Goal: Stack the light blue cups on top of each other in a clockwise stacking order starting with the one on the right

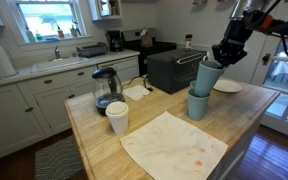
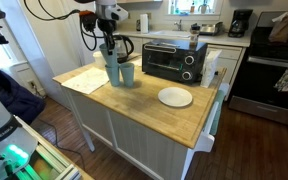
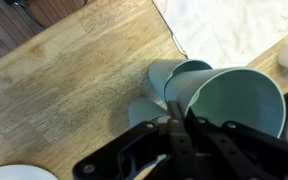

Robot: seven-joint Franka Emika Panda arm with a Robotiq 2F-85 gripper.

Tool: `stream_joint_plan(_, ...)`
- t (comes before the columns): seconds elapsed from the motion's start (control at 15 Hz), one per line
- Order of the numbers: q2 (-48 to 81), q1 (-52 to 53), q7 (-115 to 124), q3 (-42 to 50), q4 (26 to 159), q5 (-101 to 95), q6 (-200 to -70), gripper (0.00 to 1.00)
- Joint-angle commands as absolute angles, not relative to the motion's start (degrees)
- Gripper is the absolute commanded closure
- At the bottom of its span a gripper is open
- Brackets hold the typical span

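Note:
My gripper lowers the held cup down into the opening of the standing cup nearer the cloth next, which lies below, and releases the held cup's near rim.
My gripper (image 1: 224, 55) is shut on the rim of a light blue cup (image 1: 209, 75) and holds it tilted just above another light blue cup (image 1: 198, 104) standing on the wooden island. In an exterior view the gripper (image 2: 108, 40) is over the cups (image 2: 112, 66), with a standing cup (image 2: 126, 74) beside them. In the wrist view my fingers (image 3: 174, 130) pinch the wall of the held cup (image 3: 236, 105). Two more light blue cups show behind it, one open-mouthed (image 3: 172, 74) and one lower (image 3: 144, 112). I cannot tell whether these touch.
A white cup (image 1: 117, 117) and a glass carafe (image 1: 106, 90) stand on the island, with a stained cloth (image 1: 174, 146) near its front. A white plate (image 1: 227, 86) and a toaster oven (image 1: 174, 68) sit behind the cups. The island edge (image 2: 144, 125) is close.

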State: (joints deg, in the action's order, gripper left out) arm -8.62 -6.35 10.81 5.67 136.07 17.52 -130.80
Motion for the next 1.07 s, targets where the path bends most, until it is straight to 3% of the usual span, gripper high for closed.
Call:
stream_joint_plan(0.0,-6.33,-6.09,13.44,5.21,134.28,16.43,-130.61,0.99)
stream_joint_plan(1.0,1.02,-5.10,20.28,3.97,131.40,13.38,-131.82,0.99)
